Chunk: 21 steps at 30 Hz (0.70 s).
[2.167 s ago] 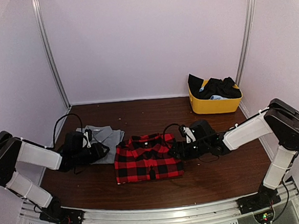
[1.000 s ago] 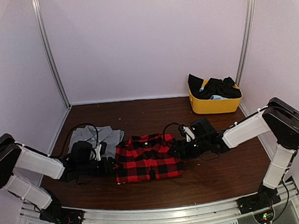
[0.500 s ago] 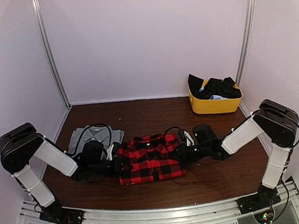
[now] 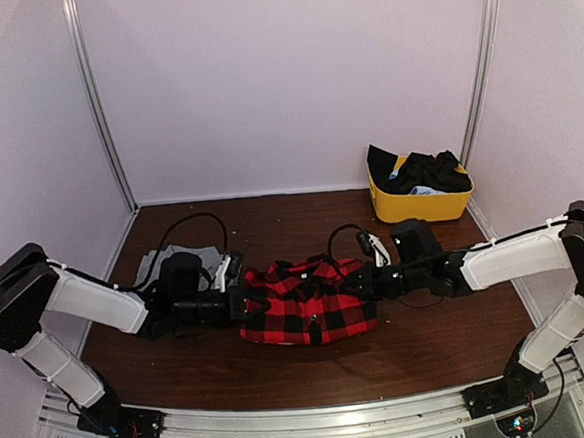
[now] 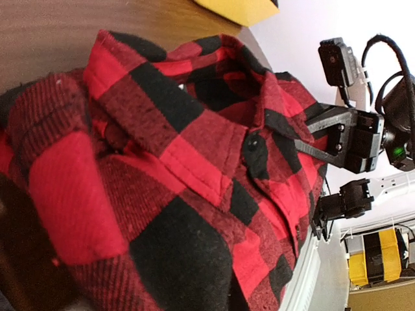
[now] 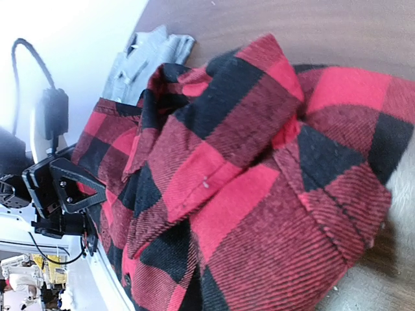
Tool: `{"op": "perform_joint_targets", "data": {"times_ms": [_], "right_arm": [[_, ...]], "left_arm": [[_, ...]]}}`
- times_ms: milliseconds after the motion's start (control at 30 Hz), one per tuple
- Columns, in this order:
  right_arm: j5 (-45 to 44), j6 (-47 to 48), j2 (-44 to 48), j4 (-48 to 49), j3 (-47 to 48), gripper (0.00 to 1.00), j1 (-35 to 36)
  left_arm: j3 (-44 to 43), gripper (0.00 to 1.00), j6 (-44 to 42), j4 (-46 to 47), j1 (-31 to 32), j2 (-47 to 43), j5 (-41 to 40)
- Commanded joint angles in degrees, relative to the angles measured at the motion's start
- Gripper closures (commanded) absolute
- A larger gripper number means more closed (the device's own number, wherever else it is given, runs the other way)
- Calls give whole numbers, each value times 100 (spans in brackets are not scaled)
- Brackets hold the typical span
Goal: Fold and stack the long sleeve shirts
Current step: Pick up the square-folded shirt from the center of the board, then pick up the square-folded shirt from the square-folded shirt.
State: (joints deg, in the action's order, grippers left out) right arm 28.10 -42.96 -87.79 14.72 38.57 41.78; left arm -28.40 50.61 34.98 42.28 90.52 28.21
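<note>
The grey collared shirt lies already folded to the left of my right gripper in the top view, so next I carry the flannel (image 5: 194, 175) over it, lower and release.
The folded red-and-black flannel shirt (image 4: 308, 303) hangs lifted over the table's middle, bunched and pulled up at both sides. My left gripper (image 4: 246, 302) is shut on its left edge and my right gripper (image 4: 367, 286) is shut on its right edge. Flannel (image 5: 194, 175) fills the left wrist view and hides my own fingers there; flannel (image 6: 259, 181) does the same in the right wrist view. The grey collared shirt (image 4: 160, 260) lies folded behind my left arm, also showing as the grey shirt (image 6: 146, 55) at the far end of the right wrist view.
A yellow bin (image 4: 417, 208) holding dark clothes stands at the back right corner. Cables loop above both wrists. Brown tabletop (image 4: 272, 220) stretches behind the shirts, with walls close on three sides.
My left gripper moved in to the flannel shirt's left side and closed on it; my right gripper was already at its right side. The shirt has gone from flat to bunched, raised and shifted a little right.
</note>
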Motion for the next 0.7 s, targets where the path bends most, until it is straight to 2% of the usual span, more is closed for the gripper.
{"op": "perform_joint_targets", "data": {"times_ms": [0, 133, 233, 467, 667], "right_arm": [[-324, 275, 383, -685, 651, 100, 144], [-433, 322, 376, -889, 1213, 100, 286], [-484, 347, 182, -894, 1636, 100, 385], [-483, 329, -1004, -546, 2834, 100, 609], [-235, 23, -2491, 159, 4170, 100, 767]], "left_arm": [[-836, 100, -911, -1114, 26, -892, -100], [-1572, 100, -1507, -2748, -141, -1475, -830], [-1867, 100, -1789, -3743, -638, -1830, -1066], [-1984, 100, -2524, -5012, -2338, -2734, -1341], [-2048, 100, -3011, -5587, -3160, -2637, -2162]]}}
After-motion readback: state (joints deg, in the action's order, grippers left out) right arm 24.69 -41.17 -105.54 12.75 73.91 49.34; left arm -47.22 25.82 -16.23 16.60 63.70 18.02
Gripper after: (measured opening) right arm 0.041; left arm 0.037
